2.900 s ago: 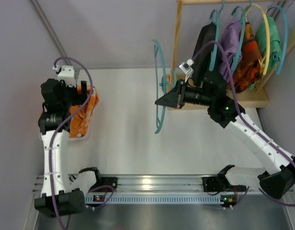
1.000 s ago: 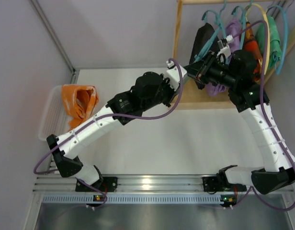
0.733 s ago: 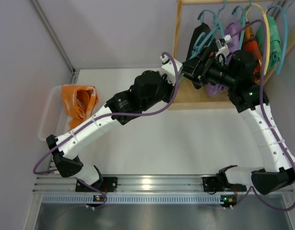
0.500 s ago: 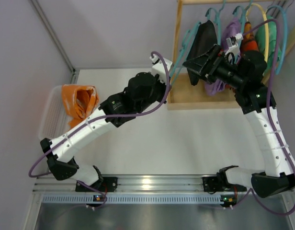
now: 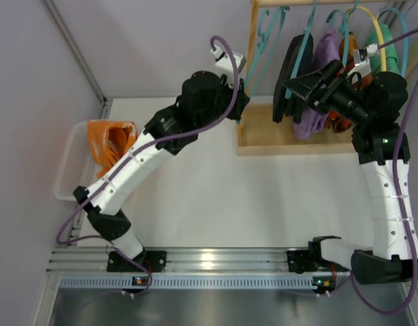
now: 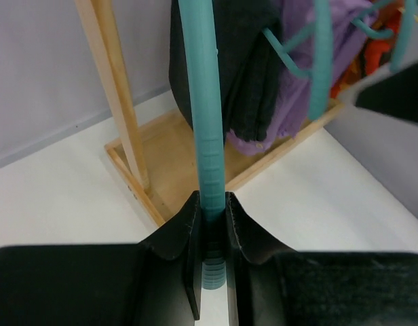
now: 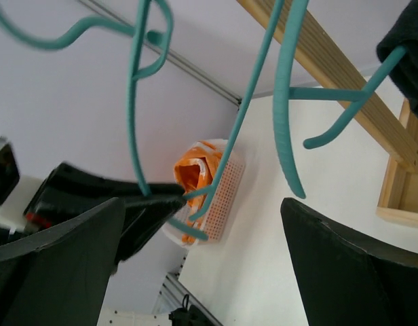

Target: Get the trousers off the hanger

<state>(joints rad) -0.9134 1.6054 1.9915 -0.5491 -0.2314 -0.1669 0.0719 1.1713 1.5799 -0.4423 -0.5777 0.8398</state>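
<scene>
My left gripper will next push toward the rack's upright post (image 6: 117,78), outward of the gripper's fingers, and let go of the hanger's teal bar (image 6: 207,136) there. The hanger is already empty.
The orange trousers (image 5: 112,146) lie bunched in a white basket (image 5: 65,178) at the table's left edge, also seen far off in the right wrist view as an orange heap (image 7: 194,175). An empty teal hanger (image 5: 258,49) stands at the left end of the wooden rack. My left gripper (image 5: 243,97) is shut on its lower bar; in the left wrist view the teal bar (image 6: 207,136) runs up from between the jaws of that gripper (image 6: 212,219). My right gripper (image 5: 294,85) is open with nothing between its fingers, just right of the hanger (image 7: 136,102).
The wooden rack (image 5: 251,64) stands at the back right, its base (image 6: 169,155) on the table. A black garment (image 5: 289,68), a purple one (image 5: 322,64), an orange-red one (image 5: 348,51) and a green one (image 5: 392,51) hang from it on coloured hangers.
My right gripper has opened, let go of the teal hanger and drawn back to the right. My left arm has carried the hanger up and back to the rack's left end.
</scene>
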